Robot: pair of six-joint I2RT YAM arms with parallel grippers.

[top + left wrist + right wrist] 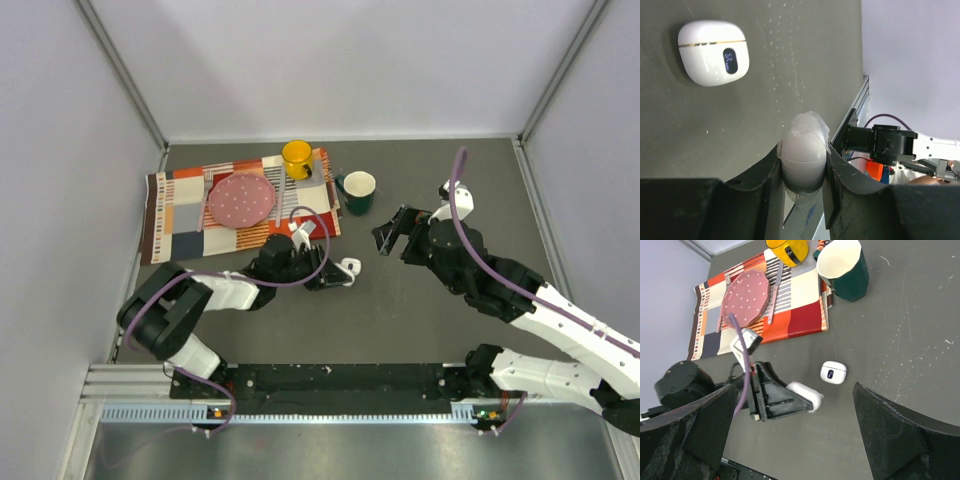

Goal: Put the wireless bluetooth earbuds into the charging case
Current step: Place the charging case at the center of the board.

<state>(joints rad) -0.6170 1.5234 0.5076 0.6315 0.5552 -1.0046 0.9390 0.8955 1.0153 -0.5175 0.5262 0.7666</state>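
Observation:
My left gripper is above a clear spot, so next it will lower the white rounded object onto bare tabletop [354,289] [720,125] beside the case's near edge and release it.
The charging case [713,52] [833,372], a closed white pebble with a small dark display, lies on the dark table. My left gripper [330,277] [804,155] is just beside it, shut on a second white rounded object [803,150] [806,395]. That object has a seam and clear tape round it, and it is about as long as the case. My right gripper [393,232] [795,387] hovers open to the right, above the table, with nothing between its fingers. The earbuds are out of view.
A dark green mug [358,190] [842,267] stands behind the case. To its left, a patterned cloth [180,215] carries a pink plate [240,198], a yellow mug [297,158] and cutlery. Grey walls close in the table on three sides.

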